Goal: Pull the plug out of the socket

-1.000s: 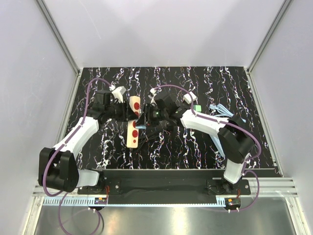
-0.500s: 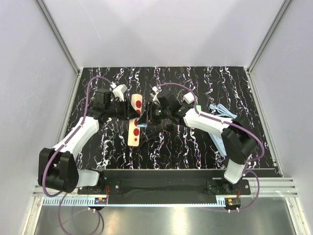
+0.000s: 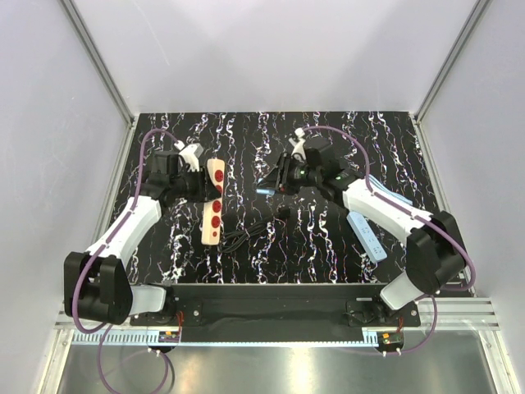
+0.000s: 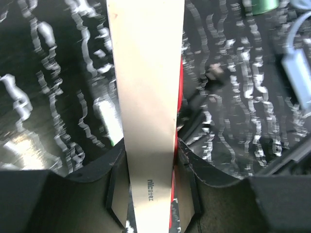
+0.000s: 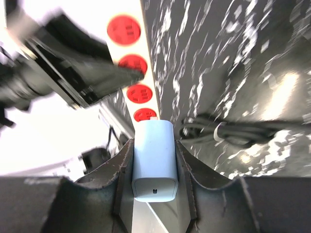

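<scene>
I should move my right gripper over to its right in the top view, lower it and release the plug, because bare tabletop by the light blue strip is below it there.
The socket is a narrow beige power strip [image 3: 212,209] with red round spots, held tilted above the left centre of the table. My left gripper [image 3: 205,185] is shut on its far part; in the left wrist view the strip [image 4: 146,87] runs up between the fingers of my left gripper [image 4: 150,162]. My right gripper [image 3: 271,182] is shut on the plug [image 3: 264,190], a small light blue cube, held above the table, to the right of the strip and apart from it. In the right wrist view the plug [image 5: 154,165] sits between the fingers of my right gripper [image 5: 154,150], with the strip's red spots [image 5: 137,92] beyond it.
The strip's black cord [image 3: 253,231] lies bundled on the table between the arms, and also shows in the right wrist view [image 5: 228,133]. A light blue power strip [image 3: 368,233] with a blue cord lies under the right arm. The table has a black marbled top [image 3: 312,246].
My right gripper has moved right and back with the plug, which has come out of the strip. My left gripper has shifted the strip slightly left.
</scene>
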`<state>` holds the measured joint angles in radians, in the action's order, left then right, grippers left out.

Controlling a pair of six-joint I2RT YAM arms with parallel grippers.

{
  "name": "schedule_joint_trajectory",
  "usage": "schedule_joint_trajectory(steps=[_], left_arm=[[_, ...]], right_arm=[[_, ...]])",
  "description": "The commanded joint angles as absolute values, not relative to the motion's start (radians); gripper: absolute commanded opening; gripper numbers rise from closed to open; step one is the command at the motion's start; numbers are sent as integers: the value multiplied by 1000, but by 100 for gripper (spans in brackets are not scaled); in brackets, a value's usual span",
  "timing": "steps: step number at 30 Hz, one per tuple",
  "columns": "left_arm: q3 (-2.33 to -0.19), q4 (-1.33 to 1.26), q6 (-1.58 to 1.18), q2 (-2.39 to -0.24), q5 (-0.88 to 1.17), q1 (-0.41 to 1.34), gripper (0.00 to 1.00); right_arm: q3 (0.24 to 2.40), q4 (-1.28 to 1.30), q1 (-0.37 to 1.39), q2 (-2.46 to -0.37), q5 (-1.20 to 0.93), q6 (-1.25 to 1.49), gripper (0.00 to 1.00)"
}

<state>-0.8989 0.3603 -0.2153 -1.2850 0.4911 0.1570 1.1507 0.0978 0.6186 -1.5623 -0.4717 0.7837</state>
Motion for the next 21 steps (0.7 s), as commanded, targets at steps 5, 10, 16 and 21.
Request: schedule_joint_trajectory(steps=[5, 10, 16, 21], left_arm=[[-910, 368, -150, -1270, 429, 163, 0], [-911, 367, -158, -1273, 439, 163, 0], [-907, 350, -169, -1278, 489, 161, 0], [-904, 325, -184, -1287, 531, 153, 0]], right_arm=[[1155, 198, 612, -1493, -417, 733, 0], [1132, 302, 569, -1451, -315, 651, 0], [1052, 409, 427, -1419, -200, 509, 0], [1023, 479, 350, -1430, -75, 431, 0]])
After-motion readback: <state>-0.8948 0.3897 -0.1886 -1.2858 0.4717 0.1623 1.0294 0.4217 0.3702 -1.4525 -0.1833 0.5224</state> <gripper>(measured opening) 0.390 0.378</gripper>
